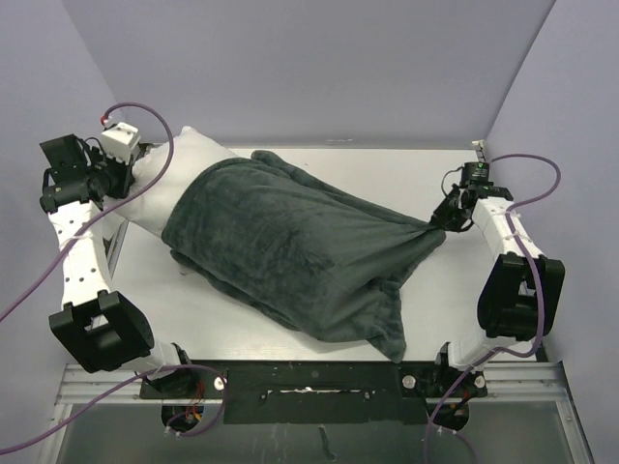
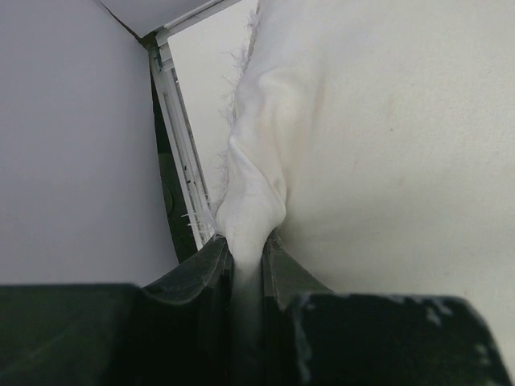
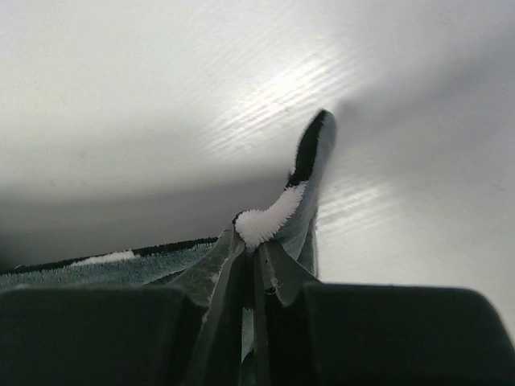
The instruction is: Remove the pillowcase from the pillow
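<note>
My right gripper should next move the corner it holds, already stretched tight, back and let go of it, because there is bare tabletop by the loose tail [image 1: 438,275].
The pillowcase [image 1: 300,251] lies dark fleece side up across the table and covers most of the white pillow [image 1: 189,159], whose bare end sticks out at the far left. My left gripper [image 1: 135,172] is shut on a pinched fold of the pillow [image 2: 253,201] at that bare end. My right gripper [image 1: 440,220] is shut on a corner of the pillowcase [image 3: 302,193], which is pulled to a point at the right. Black-and-white pile shows at that pinched edge.
The white table [image 1: 387,169] is enclosed by grey walls [image 1: 319,58] at the back and sides. A metal frame rail [image 2: 181,153] runs along the left table edge. A loose tail of the pillowcase hangs near the front edge [image 1: 392,343].
</note>
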{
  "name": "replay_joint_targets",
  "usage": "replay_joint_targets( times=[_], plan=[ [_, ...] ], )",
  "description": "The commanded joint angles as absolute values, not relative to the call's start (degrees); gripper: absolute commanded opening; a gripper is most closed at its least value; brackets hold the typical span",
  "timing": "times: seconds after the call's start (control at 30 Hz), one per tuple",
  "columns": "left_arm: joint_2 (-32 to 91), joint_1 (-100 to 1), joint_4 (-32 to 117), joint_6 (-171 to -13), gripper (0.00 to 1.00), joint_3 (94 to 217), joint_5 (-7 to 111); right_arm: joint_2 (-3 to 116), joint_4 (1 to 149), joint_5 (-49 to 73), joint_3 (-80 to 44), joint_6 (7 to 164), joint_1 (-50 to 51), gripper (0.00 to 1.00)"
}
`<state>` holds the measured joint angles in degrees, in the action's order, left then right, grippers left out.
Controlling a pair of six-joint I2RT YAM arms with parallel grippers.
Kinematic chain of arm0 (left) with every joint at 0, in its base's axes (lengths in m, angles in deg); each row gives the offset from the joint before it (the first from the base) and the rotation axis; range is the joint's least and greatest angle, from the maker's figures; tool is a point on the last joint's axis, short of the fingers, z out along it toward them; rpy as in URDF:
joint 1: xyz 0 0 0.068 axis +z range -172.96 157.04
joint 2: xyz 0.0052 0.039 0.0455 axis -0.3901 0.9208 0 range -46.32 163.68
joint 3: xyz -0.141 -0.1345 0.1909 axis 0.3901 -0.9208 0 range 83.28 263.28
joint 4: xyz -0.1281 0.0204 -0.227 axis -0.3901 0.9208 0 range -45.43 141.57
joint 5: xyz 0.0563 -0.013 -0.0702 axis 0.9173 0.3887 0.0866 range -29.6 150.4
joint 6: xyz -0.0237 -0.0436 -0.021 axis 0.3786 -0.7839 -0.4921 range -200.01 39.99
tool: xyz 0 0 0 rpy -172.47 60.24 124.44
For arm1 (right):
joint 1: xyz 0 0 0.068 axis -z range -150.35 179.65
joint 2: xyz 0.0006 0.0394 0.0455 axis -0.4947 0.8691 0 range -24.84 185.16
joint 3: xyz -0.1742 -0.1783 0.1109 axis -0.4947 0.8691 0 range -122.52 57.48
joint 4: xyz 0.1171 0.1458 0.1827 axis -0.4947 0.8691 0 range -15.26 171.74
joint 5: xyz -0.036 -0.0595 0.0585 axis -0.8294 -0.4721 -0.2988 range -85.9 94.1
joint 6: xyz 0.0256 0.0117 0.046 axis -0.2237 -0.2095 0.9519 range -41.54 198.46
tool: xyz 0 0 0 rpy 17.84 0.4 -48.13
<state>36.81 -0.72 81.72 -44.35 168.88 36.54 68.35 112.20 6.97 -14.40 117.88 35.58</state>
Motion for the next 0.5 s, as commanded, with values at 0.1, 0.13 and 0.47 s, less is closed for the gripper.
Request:
replay_joint_targets(
  times=[0.1, 0.13, 0.47],
  plan=[
    [38.2, 6.5, 72.6, -42.9, 0.0, 176.5, 36.2, 62.5, 116.4, -3.1, -12.1, 113.1, 43.6, 0.0],
    [38.3, 6.7, 72.4, -42.9, 0.0, 176.8, 36.2, 62.0, 116.5, -3.6, -11.6, 113.2, 43.9, 0.0],
    [40.3, 11.9, 69.4, -41.8, 0.0, 178.6, 34.8, 60.4, 122.8, -15.1, -12.3, 115.8, 47.4, 0.0]
  ],
)
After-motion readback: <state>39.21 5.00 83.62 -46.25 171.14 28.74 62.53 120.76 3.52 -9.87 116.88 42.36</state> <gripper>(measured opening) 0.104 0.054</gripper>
